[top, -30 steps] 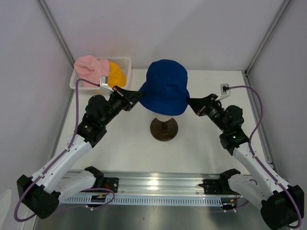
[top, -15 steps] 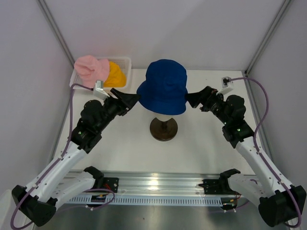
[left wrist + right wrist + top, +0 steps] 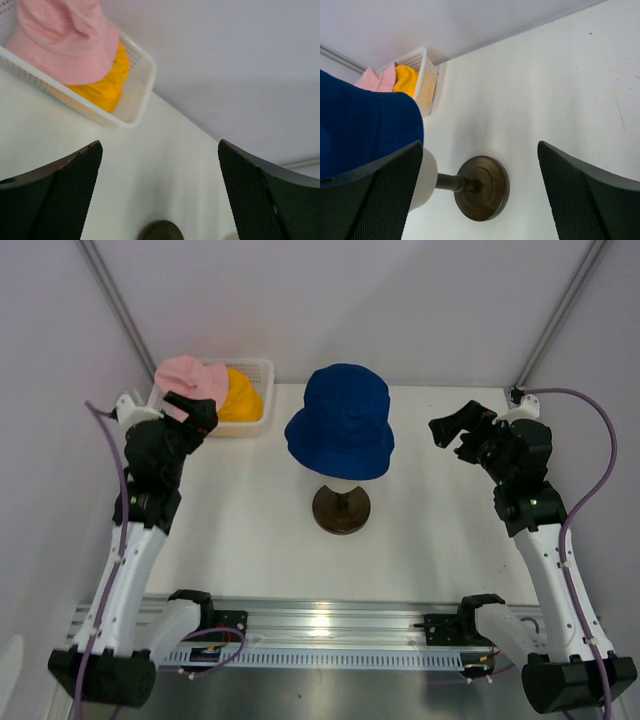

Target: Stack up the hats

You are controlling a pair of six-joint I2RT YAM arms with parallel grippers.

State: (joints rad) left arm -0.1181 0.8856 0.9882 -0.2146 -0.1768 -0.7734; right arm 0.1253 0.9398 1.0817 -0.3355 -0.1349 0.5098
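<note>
The pink hat lies over the yellow-orange one, so the left gripper should reach outward and down to the pink hat's brim (image 3: 206, 382) (image 3: 70, 65) next.
A dark blue hat (image 3: 340, 435) sits on the cream mannequin head (image 3: 422, 180), whose dark stand (image 3: 341, 508) is at the table's middle. The pink hat (image 3: 190, 380) and the yellow-orange hat (image 3: 240, 395) lie together in a white mesh basket (image 3: 262, 368) at the back left. My left gripper (image 3: 192, 412) hangs open just in front of that basket, nothing between its fingers. To the right of the blue hat my right gripper (image 3: 452, 433) is open too, apart from the brim. The left wrist view shows the pink hat (image 3: 65, 40) over the yellow-orange hat (image 3: 102, 85).
White walls with metal corner posts close in the table at the back and both sides. The stand's round base (image 3: 482, 187) rests on the white tabletop. A metal rail (image 3: 320, 635) carrying the arm bases runs along the near edge.
Both grippers have opened and let go of the dark blue hat's brim. Each arm has drawn back outward, left toward the basket, right toward the right wall. The hat stays on the head.
</note>
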